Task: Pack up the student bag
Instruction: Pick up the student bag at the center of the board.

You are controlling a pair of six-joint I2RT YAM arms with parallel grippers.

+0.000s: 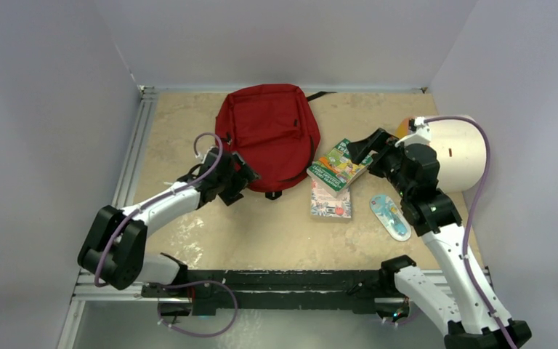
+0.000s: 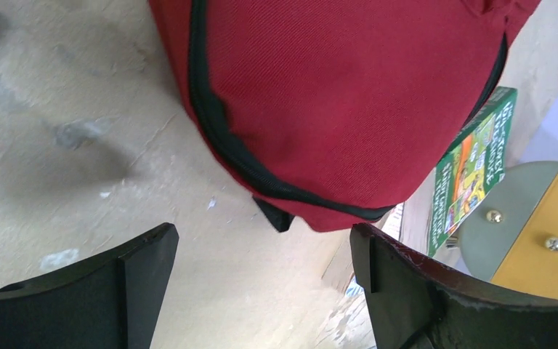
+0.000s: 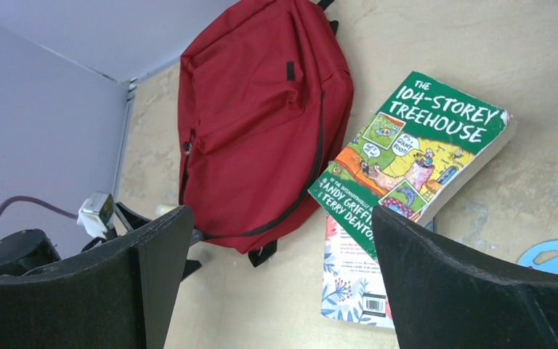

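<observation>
The bag's near zippered corner (image 1: 256, 187) (image 2: 265, 185) lies just ahead of the left gripper's parted fingers, so the left gripper will move down onto this corner and close.
The student bag (image 1: 269, 134) is a dark-red backpack lying flat and zipped at the back of the table. My left gripper (image 1: 236, 178) stands open at the bag's near left corner, nothing between its fingers. In the left wrist view the bag (image 2: 349, 102) fills the top, its black tab (image 2: 275, 216) just ahead of the open left gripper (image 2: 261, 247). My right gripper (image 1: 363, 149) hangs open over a green Treehouse book (image 1: 339, 163), which lies tilted on a floral book (image 1: 330, 200). The right wrist view shows the bag (image 3: 254, 123) and green book (image 3: 414, 153) beyond the empty right gripper (image 3: 280, 225).
A cream cylinder (image 1: 454, 153) with an orange-yellow face lies at the right wall, behind my right arm. A blue packaged item (image 1: 390, 216) lies near the right arm's wrist. A metal rail (image 1: 134, 145) runs along the table's left edge.
</observation>
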